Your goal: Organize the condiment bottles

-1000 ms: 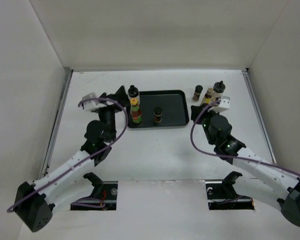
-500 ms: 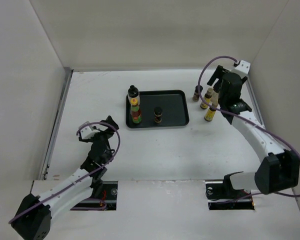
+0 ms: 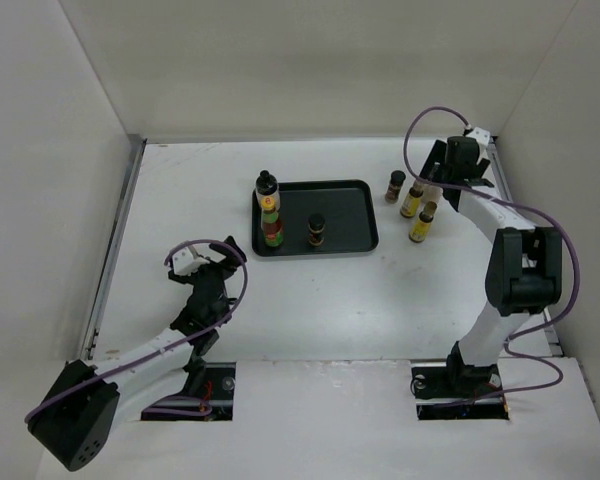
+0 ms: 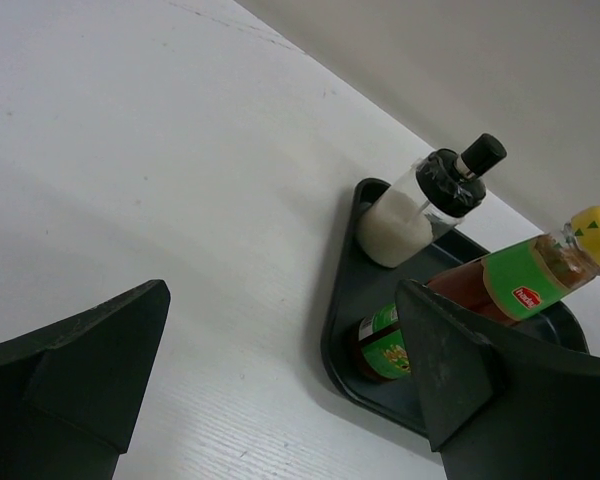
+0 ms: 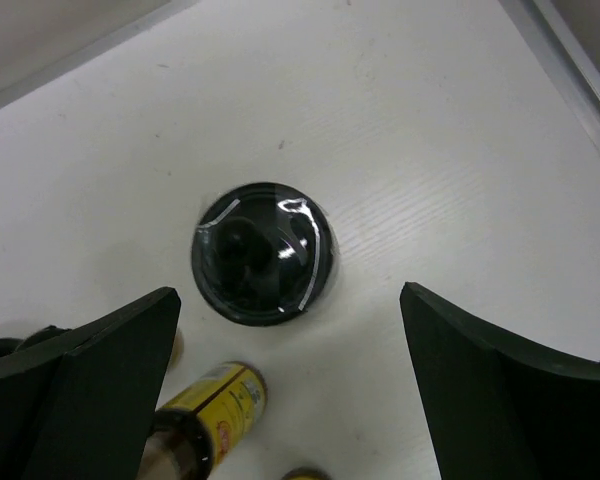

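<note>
The cap is still beyond the fingers of my right gripper, so the gripper will next go down and move outward until its open fingers are on both sides of the black cap [image 5: 263,253], then close.
A flat black tray [image 3: 345,205] holds a pale black-capped bottle [image 3: 266,185], the red-green bottle with a yellow cap [image 3: 271,226] and a short brown bottle [image 3: 316,230]. Right of the tray stand another short brown bottle [image 3: 396,185] and two slim yellow-labelled bottles [image 3: 412,200] [image 3: 421,222]. My right gripper [image 3: 442,178] hangs open above a second black-capped bottle [image 5: 263,252], whose cap lies just beyond the spread fingers [image 5: 290,295]. My left gripper [image 3: 223,252] is open over bare table, right beside the tray [image 4: 345,300]'s left edge.
White walls close in the table on three sides. A metal rail [image 3: 515,215] runs along the right edge close to my right arm. One yellow-labelled bottle [image 5: 205,410] stands right by my right gripper's left finger.
My right arm has swung from beside the tray out to the far right, above the bottles there, and its jaws have opened. The left arm has pulled back from the tray.
</note>
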Controlling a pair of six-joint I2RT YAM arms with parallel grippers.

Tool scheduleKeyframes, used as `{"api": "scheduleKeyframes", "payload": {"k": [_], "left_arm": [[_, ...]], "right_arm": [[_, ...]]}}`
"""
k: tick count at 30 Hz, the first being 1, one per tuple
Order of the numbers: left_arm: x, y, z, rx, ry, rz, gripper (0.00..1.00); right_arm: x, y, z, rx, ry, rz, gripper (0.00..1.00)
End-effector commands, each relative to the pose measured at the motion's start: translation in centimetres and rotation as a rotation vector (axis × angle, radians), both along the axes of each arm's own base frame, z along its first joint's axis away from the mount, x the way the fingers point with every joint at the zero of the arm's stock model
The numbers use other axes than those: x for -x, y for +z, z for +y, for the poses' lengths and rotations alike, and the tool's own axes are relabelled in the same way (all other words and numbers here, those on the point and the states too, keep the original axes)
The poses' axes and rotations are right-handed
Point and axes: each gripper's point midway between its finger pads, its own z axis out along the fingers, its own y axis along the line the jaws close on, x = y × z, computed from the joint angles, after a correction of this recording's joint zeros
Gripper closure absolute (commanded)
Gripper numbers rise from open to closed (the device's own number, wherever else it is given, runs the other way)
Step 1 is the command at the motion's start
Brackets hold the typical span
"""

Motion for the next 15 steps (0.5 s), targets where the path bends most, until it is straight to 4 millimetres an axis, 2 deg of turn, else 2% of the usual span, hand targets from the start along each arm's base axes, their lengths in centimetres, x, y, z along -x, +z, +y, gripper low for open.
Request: {"api": "scheduleKeyframes", "payload": {"k": [1,6,15], "left_arm": [[-0.4,1.6,-0.6,0.057,-0.019,-0.06,0.0],[-0.6,1.5,-0.8,0.054,-0.026,-0.054,0.0],[-0.8,1.4,-0.9,0.054,-0.032,-0.05,0.0]], "right_arm": [[-2.9,3.8,1.4,-0.046,0.063,-0.108,0.01],[-4.2,2.4,1.2,-0.1,0.058,-0.096,0.02],[-4.5,1.0,-0.1,-0.123,0.019,-0.084,0.03]]}}
